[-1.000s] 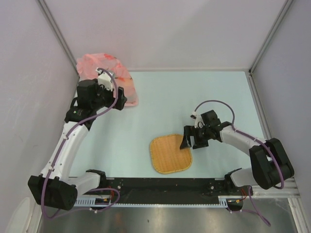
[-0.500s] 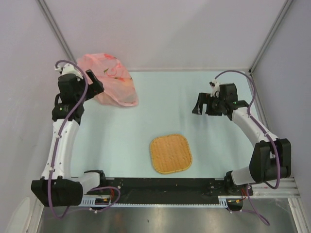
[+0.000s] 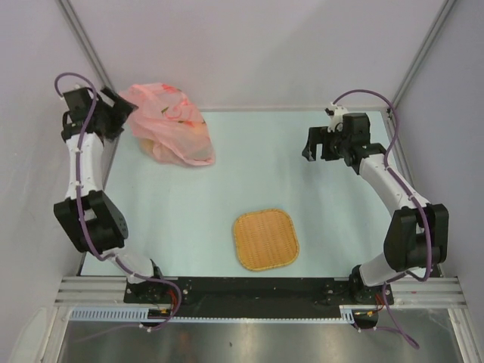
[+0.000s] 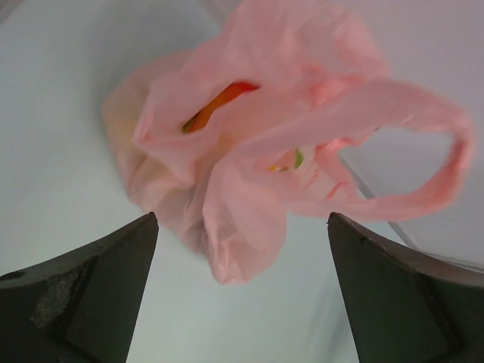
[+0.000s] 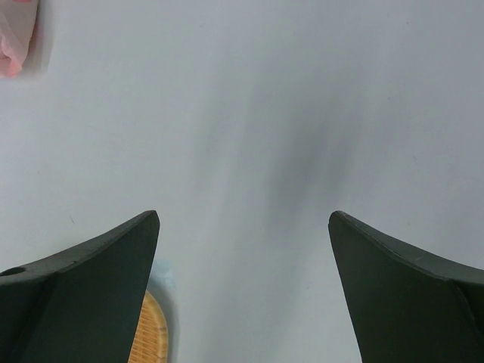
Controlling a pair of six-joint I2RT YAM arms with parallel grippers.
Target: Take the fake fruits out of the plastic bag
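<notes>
My left gripper goes outward and to the right in the top view onto the bag's upper edge (image 3: 144, 91) next, since that loose plastic lies beside its open fingers.
The pink plastic bag (image 3: 171, 125) lies at the far left corner of the table. In the left wrist view the bag (image 4: 249, 144) fills the middle, its mouth loosely gathered and one handle loop (image 4: 423, 159) sticking out right. Through the mouth I see an orange-red fruit (image 4: 219, 102) and a bit of green (image 4: 299, 157); the other fruits are hidden inside. My left gripper (image 3: 121, 106) is open just left of the bag, empty (image 4: 242, 219). My right gripper (image 3: 311, 144) is open and empty (image 5: 243, 219) above bare table at the far right.
A woven orange-tan square tray (image 3: 265, 239) lies near the front middle; its corner shows in the right wrist view (image 5: 151, 340). White walls close in the left, back and right sides. The black rail with the arm bases runs along the near edge.
Left arm swung back from over the bag to its far left side. Right gripper rose from the tray's edge and moved to the far right. The bag stayed put.
</notes>
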